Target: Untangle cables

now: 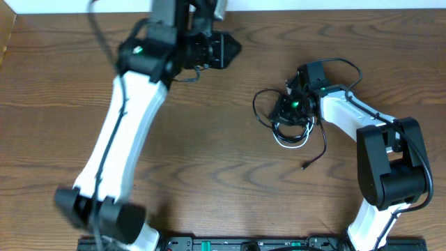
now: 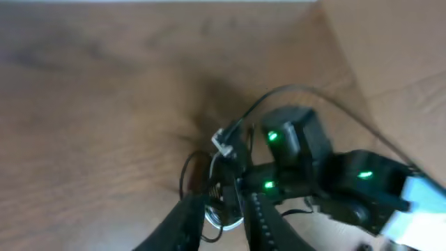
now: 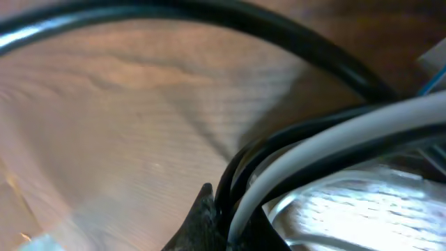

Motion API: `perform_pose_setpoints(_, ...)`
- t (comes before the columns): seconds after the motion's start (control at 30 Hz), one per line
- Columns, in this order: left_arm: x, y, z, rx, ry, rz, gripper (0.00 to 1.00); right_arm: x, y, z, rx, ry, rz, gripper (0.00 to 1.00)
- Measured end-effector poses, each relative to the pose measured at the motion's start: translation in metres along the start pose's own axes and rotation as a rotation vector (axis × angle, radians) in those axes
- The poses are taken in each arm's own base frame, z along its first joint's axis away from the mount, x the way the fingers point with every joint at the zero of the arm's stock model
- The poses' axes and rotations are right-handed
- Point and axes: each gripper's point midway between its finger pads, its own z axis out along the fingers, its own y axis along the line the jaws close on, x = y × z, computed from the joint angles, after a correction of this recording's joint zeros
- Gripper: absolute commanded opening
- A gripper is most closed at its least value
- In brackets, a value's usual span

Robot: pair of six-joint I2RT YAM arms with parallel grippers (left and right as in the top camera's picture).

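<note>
My right gripper will move low over the table to the right in the overhead view, then release the strands, as black and white run bunched into its fingers.
The cables lie tangled at the table's centre right: a thin black cord (image 1: pixel 259 104) in a loop and a white cord (image 1: pixel 291 141) coiled just below it. A black plug end (image 1: pixel 306 166) trails toward the front. My right gripper (image 1: pixel 290 110) is down on the tangle, shut on black and white strands. Close up, the white cord (image 3: pixel 334 139) and black cord (image 3: pixel 209 17) run into its fingertips (image 3: pixel 205 209). My left gripper (image 1: pixel 233 49) hangs high at the back, well left of the tangle. Its jaws (image 2: pixel 226 209) stand slightly apart with nothing between them, the white coil (image 2: pixel 226 224) far below.
The wooden table (image 1: pixel 209 160) stretches around the tangle. The left arm (image 1: pixel 125 132) slants across the left half from the front edge. The right arm (image 1: pixel 383 160) rises from the front right. A thicker arm wire (image 1: pixel 345 66) arcs behind the right gripper.
</note>
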Motion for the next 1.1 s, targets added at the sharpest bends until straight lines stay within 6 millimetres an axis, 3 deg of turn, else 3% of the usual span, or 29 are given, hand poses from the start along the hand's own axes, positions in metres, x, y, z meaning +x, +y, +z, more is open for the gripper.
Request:
perform_pose_setpoints(0.07,0.014,0.013,0.03,0.031,0.082,-0.026,0.44,0.009,-0.005,-0.001,0.022,0.034,-0.06,0.01)
perform_pose_setpoints(0.2,0.033,0.026,0.065,0.086,0.179,-0.078,0.56,0.019,-0.009,-0.007,0.045,0.066,-0.153,0.01)
perform_pose_setpoints(0.5,0.08,0.037,0.098,0.162,0.364,-0.094,0.75,0.015,-0.003,-0.038,0.081,0.008,-0.287,0.01)
perform_pose_setpoints(0.7,0.096,0.026,0.109,0.186,0.418,-0.062,0.76,0.011,-0.008,-0.041,0.103,-0.006,-0.287,0.01)
perform_pose_setpoints(0.97,0.113,-0.005,0.122,0.212,0.462,-0.016,0.72,0.01,-0.01,-0.041,0.111,-0.009,-0.287,0.01)
perform_pose_setpoints(1.1,0.127,-0.01,0.134,0.166,0.501,-0.031,0.69,0.01,-0.01,-0.041,0.113,-0.01,-0.286,0.01)
